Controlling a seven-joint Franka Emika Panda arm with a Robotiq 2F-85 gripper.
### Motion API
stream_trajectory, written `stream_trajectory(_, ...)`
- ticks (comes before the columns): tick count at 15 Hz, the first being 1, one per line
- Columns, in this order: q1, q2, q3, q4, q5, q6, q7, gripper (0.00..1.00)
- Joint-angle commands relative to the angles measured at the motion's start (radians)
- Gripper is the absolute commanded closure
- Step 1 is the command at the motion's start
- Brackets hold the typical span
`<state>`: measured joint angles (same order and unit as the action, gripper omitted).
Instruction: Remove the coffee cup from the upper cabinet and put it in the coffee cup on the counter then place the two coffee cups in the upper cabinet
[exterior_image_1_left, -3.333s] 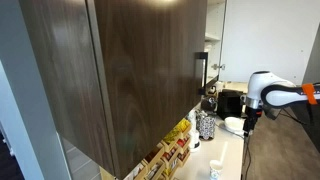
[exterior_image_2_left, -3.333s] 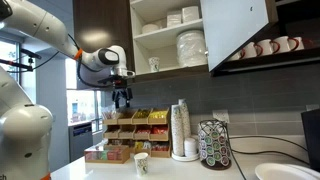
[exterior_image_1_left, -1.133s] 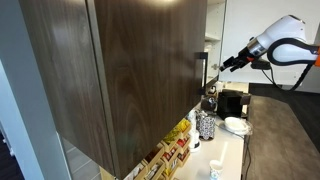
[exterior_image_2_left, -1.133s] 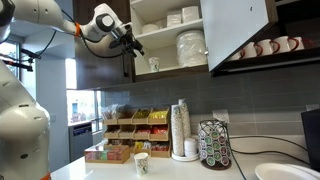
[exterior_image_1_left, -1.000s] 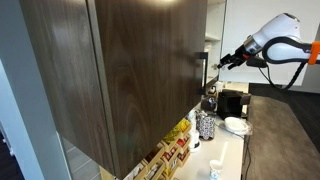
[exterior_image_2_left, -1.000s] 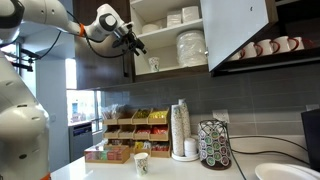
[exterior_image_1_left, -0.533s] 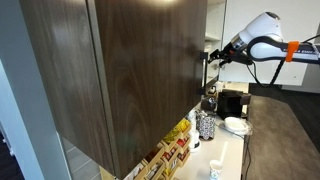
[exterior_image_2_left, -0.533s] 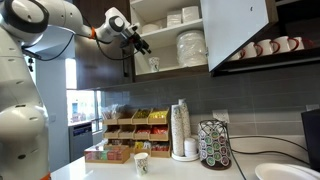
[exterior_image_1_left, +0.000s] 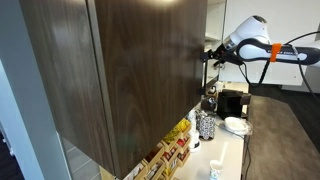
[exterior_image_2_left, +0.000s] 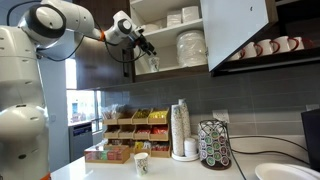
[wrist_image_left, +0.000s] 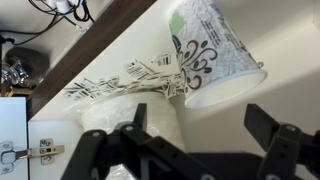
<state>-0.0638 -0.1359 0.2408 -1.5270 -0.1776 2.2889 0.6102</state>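
Note:
My gripper should move a little toward the patterned cup next and bring its open fingers to either side of the cup's near rim (exterior_image_2_left: 152, 58) (wrist_image_left: 198, 102), because that rim is still beyond the fingers.
One pale patterned coffee cup (exterior_image_2_left: 153, 65) stands on the lower shelf of the upper cabinet (exterior_image_2_left: 168, 72), whose white door (exterior_image_2_left: 235, 30) is swung open. In the wrist view this cup (wrist_image_left: 208, 50) fills the top right, just beyond my fingertips (wrist_image_left: 257, 117) and apart from them. My gripper (exterior_image_2_left: 146, 52) is open at the shelf's left opening, just above and beside the cup, with nothing between its fingers (wrist_image_left: 198, 118). In an exterior view the gripper (exterior_image_1_left: 212, 56) shows at the cabinet's dark edge. The other coffee cup (exterior_image_2_left: 141, 163) stands on the counter below.
Stacked white plates and bowls (exterior_image_2_left: 190, 44) share the shelf to the right of the cup. Mugs (exterior_image_2_left: 266, 47) stand on a side shelf. On the counter stand a tea-box rack (exterior_image_2_left: 130, 130), a tall stack of paper cups (exterior_image_2_left: 181, 130), a pod carousel (exterior_image_2_left: 213, 143) and a plate (exterior_image_2_left: 282, 172).
The arm has swung up from over the counter and toward the cabinet. The open gripper now sits at the shelf opening, close to the cup.

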Motion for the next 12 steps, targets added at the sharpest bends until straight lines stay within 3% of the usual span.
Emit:
stream_trajectory(1,0.042,0.048,-0.024,0.057,-0.055,-0.075,0.035,0.00)
stream_trajectory(4,0.058,0.061,-0.040,0.069,-0.075,-0.120,0.033,0.00)
stream_trajectory(5,0.063,0.063,-0.045,0.073,-0.075,-0.134,0.031,0.25)
stream_trajectory(6,0.066,0.062,-0.050,0.075,-0.076,-0.153,0.029,0.27)
stream_trajectory(11,0.079,0.052,-0.073,0.078,-0.058,-0.218,0.021,0.67)
stream_trajectory(12,0.053,0.044,-0.054,0.066,-0.050,-0.213,0.021,0.73)
